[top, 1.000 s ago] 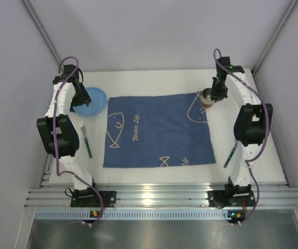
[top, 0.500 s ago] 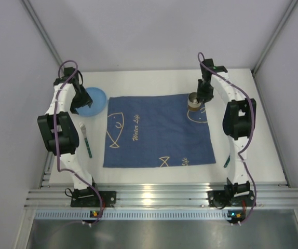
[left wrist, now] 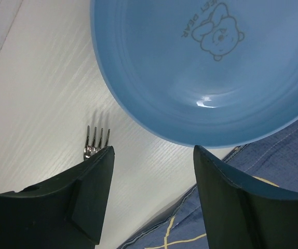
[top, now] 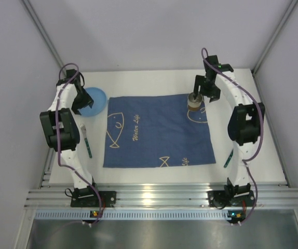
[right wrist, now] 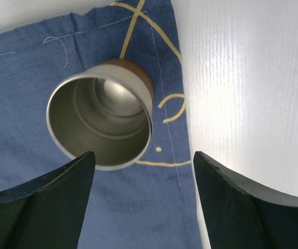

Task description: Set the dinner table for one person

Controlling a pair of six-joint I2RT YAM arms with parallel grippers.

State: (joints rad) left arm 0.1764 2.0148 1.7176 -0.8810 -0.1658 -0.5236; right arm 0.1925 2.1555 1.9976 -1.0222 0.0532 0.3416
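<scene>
My left gripper will turn and go down onto the plate's rim away from the cloth (left wrist: 122, 107), as the plate's rim slants across ahead of my open fingers.
The white dinner table (top: 154, 78) carries a dark blue cloth (top: 159, 129) with yellow fish drawings. A steel cup (top: 194, 101) with a brown base stands upright on the cloth's far right corner. My right gripper (top: 200, 93) hovers just over it, open; in the right wrist view the cup (right wrist: 99, 122) sits free ahead of the left finger, with the gripper (right wrist: 144, 154) holding nothing. A blue plate (top: 94, 99) lies left of the cloth. My left gripper (left wrist: 153, 150) is open at the plate's (left wrist: 206, 67) near rim, touching nothing.
A fork (top: 85, 139) with a green handle lies on the table left of the cloth; its tines (left wrist: 96, 140) show beside my left finger. Another green-handled utensil (top: 231, 154) lies right of the cloth, partly behind the right arm. Grey walls enclose the table.
The right gripper carried the cup slightly leftward at the cloth's corner, then opened and let it go. The left arm has moved lower.
</scene>
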